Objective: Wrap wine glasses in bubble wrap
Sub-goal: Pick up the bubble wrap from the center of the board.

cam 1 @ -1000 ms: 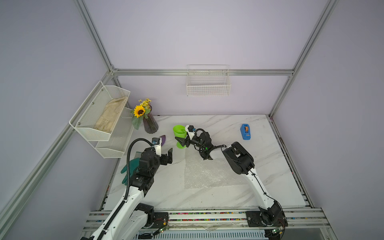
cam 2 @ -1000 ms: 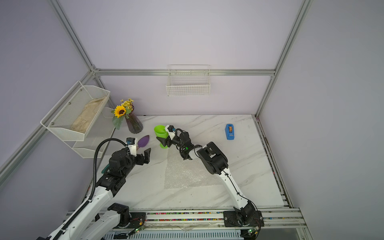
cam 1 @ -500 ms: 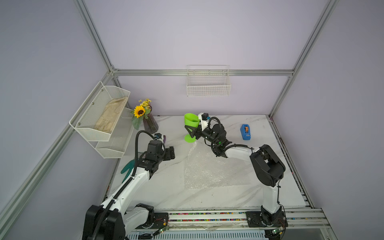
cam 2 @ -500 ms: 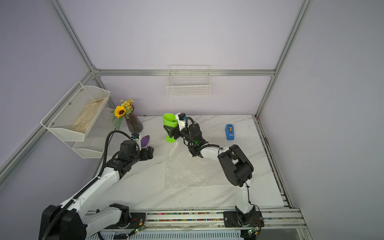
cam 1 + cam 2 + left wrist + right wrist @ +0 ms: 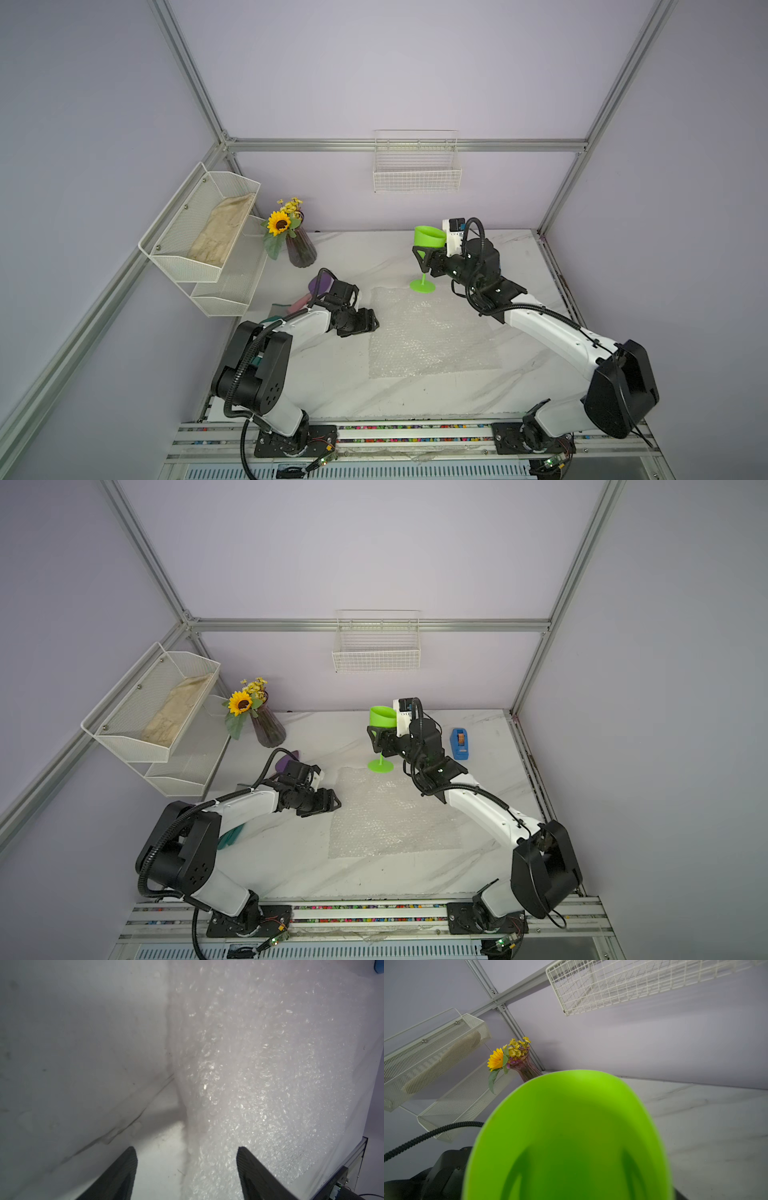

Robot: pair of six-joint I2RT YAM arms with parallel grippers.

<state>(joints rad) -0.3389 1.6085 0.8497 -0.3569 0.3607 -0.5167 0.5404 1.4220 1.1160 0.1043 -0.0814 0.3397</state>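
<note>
The wine glass [image 5: 430,239] goes back, tilts and comes down next, and my right gripper releases it on the bubble wrap's bare middle [image 5: 424,334], below and back of the gripper.
The wine glass [image 5: 430,239] [image 5: 382,717] is a lime-green goblet, held nearly upright by its bowl. My right gripper [image 5: 424,252] [image 5: 376,733] is shut on it, and the bowl [image 5: 571,1126] fills the right wrist view with the fingers showing as dark shadows through it. Its foot [image 5: 422,286] hangs at the far edge of the bubble wrap [image 5: 428,332] [image 5: 390,812], a clear square sheet lying flat on the table. The foot hangs clear of the table. My left gripper [image 5: 372,322] [image 5: 187,1159] is low and open, its fingers straddling the left edge of the bubble wrap [image 5: 270,1064].
A purple vase with a sunflower [image 5: 301,251] stands at the back left below white mesh wall shelves [image 5: 199,232]. A wire basket [image 5: 417,174] hangs on the back wall. A blue tape dispenser [image 5: 459,744] sits behind the right arm. A purple object [image 5: 320,284] lies behind the left wrist.
My right gripper has carried the goblet to the right, over to the wrap's far edge. My left arm has dropped and reached to the wrap's left edge, its fingers narrowing.
</note>
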